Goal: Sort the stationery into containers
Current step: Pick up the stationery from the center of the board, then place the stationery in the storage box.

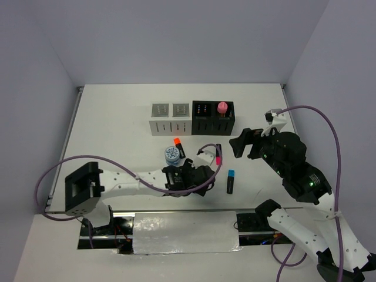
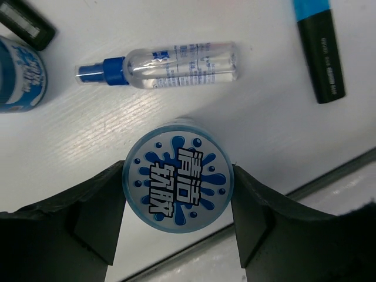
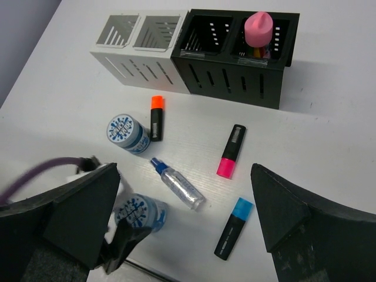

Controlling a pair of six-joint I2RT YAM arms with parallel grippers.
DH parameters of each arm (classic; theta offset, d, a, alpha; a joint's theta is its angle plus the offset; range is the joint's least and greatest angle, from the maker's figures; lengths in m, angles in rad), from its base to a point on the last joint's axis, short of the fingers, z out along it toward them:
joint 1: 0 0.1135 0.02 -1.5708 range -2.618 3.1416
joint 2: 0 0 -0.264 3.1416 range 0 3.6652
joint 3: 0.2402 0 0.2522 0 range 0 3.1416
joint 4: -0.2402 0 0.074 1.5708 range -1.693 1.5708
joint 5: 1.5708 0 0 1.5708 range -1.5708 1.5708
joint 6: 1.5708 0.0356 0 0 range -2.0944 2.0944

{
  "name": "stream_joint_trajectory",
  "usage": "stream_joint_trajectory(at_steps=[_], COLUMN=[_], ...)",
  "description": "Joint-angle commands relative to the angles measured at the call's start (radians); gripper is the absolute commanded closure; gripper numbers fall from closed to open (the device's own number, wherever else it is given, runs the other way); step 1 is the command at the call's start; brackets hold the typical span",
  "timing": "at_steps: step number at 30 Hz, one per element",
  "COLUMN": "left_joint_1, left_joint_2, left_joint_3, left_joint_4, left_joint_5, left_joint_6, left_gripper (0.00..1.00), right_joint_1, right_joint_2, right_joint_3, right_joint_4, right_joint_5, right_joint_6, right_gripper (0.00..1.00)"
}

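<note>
Next, my left gripper rises outward over the white organiser's end compartment [image 1: 160, 110], away from the black one, and releases the blue-white tub, since that compartment stands empty.
My left gripper [image 2: 178, 205] is shut on a round blue-white patterned tub [image 2: 176, 176], one finger on each side; the arm hides it in the top view [image 1: 189, 175]. The tub also shows in the right wrist view [image 3: 138, 211]. A second tub [image 3: 126, 132] stands by the orange-capped highlighter [image 3: 155, 117]. The clear blue-capped tube [image 2: 170, 63], pink-capped highlighter [image 3: 230, 151] and blue-capped highlighter [image 3: 233, 229] lie on the table. The white organiser [image 3: 141, 50] and black organiser [image 3: 235, 59] stand at the back; the pink capped cylinder [image 3: 258, 29] sits in the black one. My right gripper [image 3: 191, 220] is open and empty, above the table.
The table's front edge [image 2: 305, 188] runs just in front of the held tub. A purple cable [image 1: 214, 176] loops round the left wrist. The right arm [image 1: 294, 170] hangs over the table's right side. Walls close the table at the back and sides.
</note>
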Motion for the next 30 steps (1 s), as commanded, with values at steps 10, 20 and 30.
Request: stream_joint_trajectory(at_steps=[10,20,30], left_joint_1=[0.372,0.88,0.977], left_joint_2=[-0.321,-0.113,0.056], left_joint_3=[0.297,0.602,0.691], left_joint_4=[-0.24,-0.193,-0.171], left_joint_5=[-0.028,0.252,0.442], left_joint_6=[0.036,0.168,0.188], left_gripper=[1.0,1.0,1.0], right_joint_1=[-0.001,-0.001,-0.001], right_joint_2=[0.018,0.083,0.052], right_joint_3=[0.016,0.004,0.001], right_joint_4=[0.069,0.094,0.071], right_joint_5=[0.022,-0.025,-0.028], right_joint_6=[0.002,-0.01,-0.039], right_gripper=[0.0,0.0,0.0])
